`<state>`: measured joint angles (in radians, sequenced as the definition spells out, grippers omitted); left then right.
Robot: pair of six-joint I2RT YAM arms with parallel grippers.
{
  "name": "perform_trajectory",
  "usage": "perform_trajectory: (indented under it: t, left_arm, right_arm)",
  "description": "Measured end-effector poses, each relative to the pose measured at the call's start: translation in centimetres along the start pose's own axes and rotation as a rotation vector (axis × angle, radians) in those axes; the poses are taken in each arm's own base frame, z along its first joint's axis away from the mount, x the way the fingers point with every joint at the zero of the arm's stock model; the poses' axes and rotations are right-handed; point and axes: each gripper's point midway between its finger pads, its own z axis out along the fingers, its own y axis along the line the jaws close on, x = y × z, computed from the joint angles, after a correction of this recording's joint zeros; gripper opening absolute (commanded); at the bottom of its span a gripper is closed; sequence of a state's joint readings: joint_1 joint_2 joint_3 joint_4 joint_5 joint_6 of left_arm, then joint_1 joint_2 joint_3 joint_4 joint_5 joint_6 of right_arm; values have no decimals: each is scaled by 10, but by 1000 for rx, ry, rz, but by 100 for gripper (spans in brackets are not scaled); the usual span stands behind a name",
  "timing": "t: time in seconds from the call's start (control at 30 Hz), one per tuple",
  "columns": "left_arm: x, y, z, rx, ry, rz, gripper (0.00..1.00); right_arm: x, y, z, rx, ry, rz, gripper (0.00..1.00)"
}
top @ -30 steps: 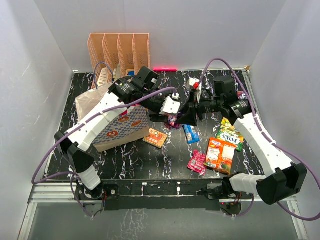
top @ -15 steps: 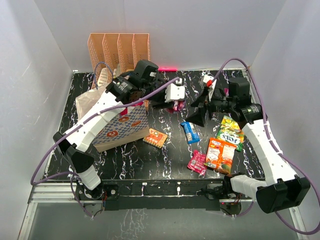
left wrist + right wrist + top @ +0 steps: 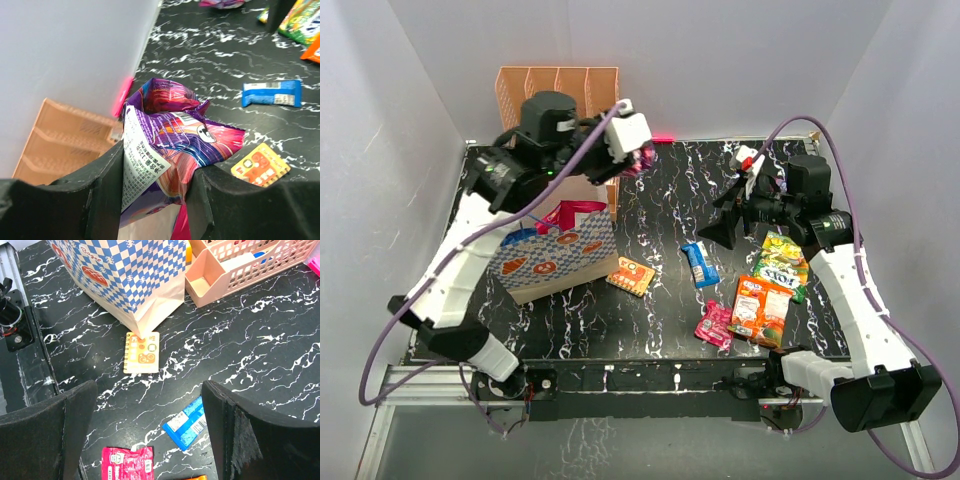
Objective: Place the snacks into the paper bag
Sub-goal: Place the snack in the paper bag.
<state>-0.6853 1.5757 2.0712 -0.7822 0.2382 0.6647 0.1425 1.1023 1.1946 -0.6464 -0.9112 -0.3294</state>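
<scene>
The robot's left gripper will move back, down and to the left in the top view, into the bag's opening (image 3: 562,213), to release the packet that is still outside the bag.
My left gripper (image 3: 638,152) is raised near the back wall, behind and above the paper bag (image 3: 555,258), and is shut on a crumpled purple and magenta snack packet (image 3: 170,132). The bag, with blue checks and orange prints, stands upright at the left (image 3: 130,270). My right gripper (image 3: 722,224) hovers open and empty over the table's middle right (image 3: 150,425). Below it lie a blue packet (image 3: 187,422), a small orange packet (image 3: 142,352) and a pink packet (image 3: 127,465). Further right lie an orange packet (image 3: 760,308) and a green-yellow packet (image 3: 780,262).
A peach perforated file rack (image 3: 560,85) stands against the back wall behind the bag, seen also in the right wrist view (image 3: 240,260). White walls close in the black marbled table (image 3: 650,330) on three sides. Purple cables loop off both arms.
The left arm has lifted the purple packet up and leftward, from the table's middle to the right of the bag's back corner. The right gripper has opened wide and pulled back to the right.
</scene>
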Motion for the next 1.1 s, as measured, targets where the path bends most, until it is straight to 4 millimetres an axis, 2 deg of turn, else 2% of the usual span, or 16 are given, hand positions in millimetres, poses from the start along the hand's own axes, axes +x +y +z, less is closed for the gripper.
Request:
perform_trajectory:
  t: [0.17,0.27,0.4,0.5,0.63,0.87,1.1]
  left_arm:
    - [12,33,-63,-149,49,-23,5]
    - [25,43,-101,-231,104,-33,5]
    - [47,39,-145,-303,204,-39,5]
    - [68,31,-167,-326,285,-52,6]
    - [107,18,-175,-317,426,-82,6]
    - [166,7,-156,-262,647,-90,6]
    - [187,8,-147,-251,733,-82,6]
  right_arm:
    - [0,-3,-1,11,0,4,89]
    - [0,-5,0,14,-1,6,89]
    - [1,-8,3,16,1,14,89]
    - [3,-10,4,18,5,22,89]
    - [5,-15,3,29,8,34,89]
    - [11,-17,4,33,14,48,89]
    - [12,-18,3,37,12,46,89]
